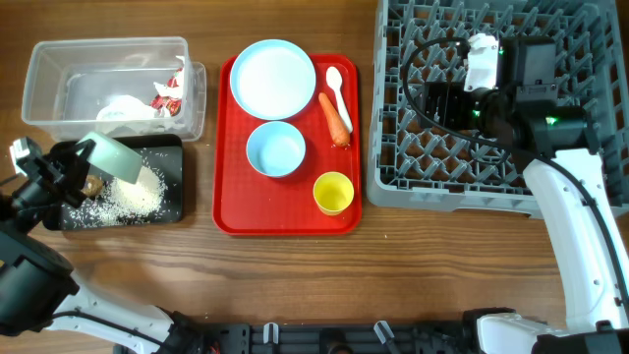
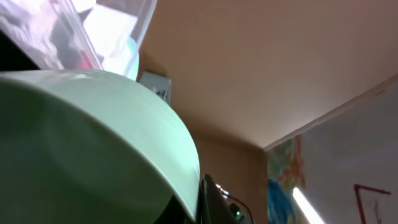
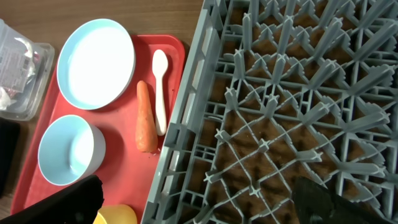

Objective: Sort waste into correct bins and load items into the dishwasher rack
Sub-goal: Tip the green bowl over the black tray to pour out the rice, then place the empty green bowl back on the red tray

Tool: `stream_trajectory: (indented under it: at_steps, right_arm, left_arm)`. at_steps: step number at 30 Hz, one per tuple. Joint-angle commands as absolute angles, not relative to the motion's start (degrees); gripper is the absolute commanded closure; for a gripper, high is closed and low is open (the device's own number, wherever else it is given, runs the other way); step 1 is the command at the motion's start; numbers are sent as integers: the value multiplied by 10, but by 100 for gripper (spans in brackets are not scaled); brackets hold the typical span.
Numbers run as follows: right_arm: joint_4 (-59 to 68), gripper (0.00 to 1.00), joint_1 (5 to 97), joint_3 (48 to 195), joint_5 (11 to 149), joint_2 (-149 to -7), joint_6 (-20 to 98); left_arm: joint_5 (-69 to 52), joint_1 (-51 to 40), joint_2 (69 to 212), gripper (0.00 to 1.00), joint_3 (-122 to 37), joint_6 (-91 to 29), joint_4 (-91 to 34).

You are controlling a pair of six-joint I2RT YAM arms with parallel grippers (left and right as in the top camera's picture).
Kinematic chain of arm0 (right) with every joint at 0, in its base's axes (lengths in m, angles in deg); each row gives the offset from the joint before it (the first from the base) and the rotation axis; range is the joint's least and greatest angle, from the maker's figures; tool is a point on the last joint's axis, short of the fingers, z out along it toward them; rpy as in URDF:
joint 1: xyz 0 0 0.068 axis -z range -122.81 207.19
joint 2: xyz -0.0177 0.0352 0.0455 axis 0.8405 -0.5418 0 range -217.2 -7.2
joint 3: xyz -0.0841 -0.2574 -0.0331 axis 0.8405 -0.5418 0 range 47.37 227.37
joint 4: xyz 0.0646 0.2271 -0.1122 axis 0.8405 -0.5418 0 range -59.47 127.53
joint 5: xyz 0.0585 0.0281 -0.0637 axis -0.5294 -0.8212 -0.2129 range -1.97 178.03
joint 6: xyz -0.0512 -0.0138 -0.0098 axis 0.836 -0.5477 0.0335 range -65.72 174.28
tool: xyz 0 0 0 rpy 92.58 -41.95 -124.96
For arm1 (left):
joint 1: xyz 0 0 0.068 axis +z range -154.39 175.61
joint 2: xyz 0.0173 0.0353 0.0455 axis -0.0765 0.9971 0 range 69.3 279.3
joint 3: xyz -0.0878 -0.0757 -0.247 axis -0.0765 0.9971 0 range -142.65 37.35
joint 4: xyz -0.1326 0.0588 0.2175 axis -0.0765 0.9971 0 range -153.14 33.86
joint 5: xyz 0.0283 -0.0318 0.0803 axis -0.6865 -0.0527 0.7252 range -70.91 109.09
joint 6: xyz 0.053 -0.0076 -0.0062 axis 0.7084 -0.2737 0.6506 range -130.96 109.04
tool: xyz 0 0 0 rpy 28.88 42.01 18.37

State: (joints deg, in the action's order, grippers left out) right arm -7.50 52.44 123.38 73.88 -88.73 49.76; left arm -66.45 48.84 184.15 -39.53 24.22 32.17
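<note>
Rice lies in the black tray (image 1: 172,208), so I should lift my left gripper, turn the bowl level and lower it onto the red tray's bare near corner (image 1: 260,203).
My left gripper (image 1: 88,157) is shut on the rim of the pale green bowl (image 1: 120,157), which it holds tilted over the black tray (image 1: 172,208). White rice grains (image 1: 128,202) and a small brown bit (image 1: 95,184) lie in that tray. The bowl fills the lower left of the left wrist view (image 2: 93,143). The clear tub (image 1: 59,59) holds the red-and-white wrapper (image 1: 169,95) and white tissue (image 1: 123,110). The blue plate (image 1: 272,78), blue bowl (image 1: 275,149), yellow cup (image 1: 333,192), spoon (image 1: 335,90) and carrot (image 1: 335,117) sit on the red tray (image 1: 231,211). My right gripper (image 1: 437,98) hangs open over the grey rack (image 1: 413,192).
The right wrist view shows the rack's pegs (image 3: 280,112), plate (image 3: 96,62), blue bowl (image 3: 65,149), carrot (image 3: 145,118) and spoon (image 3: 160,87). The tub stands directly behind the black tray. A cable (image 1: 423,54) loops over the rack.
</note>
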Motion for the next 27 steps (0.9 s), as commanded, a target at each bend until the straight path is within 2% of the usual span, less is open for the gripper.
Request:
stream_trajectory:
  at_steps: [1,6,14,17,21,23,27]
  right_arm:
    - [-74,0,526,1246,729,-894,498]
    - [-79,0,526,1246,729,-894,497]
    - [-81,0,526,1246,729,-894,497]
    - [-78,0,526,1246,729,-894,497]
    - [-77,0,526,1246,729,-894,497]
    - [-80,0,526,1246,729,-894,497]
    - [-82,0,526,1246,729,-894,496]
  left_arm:
    - [-657,453,1775,96,-407,298,335]
    - [-640,400,1674,96,-407,353,328]
    - [-523,305,1527,96,-407,349,283]
    - [-466,266,1502,96,-407,249,227]
    - [-242,194,1495,96,-407,-34,80]
    - [-151,142,1495,96,-407,-90,40]
    - [-90,20,1498,96,-407,-120,11]
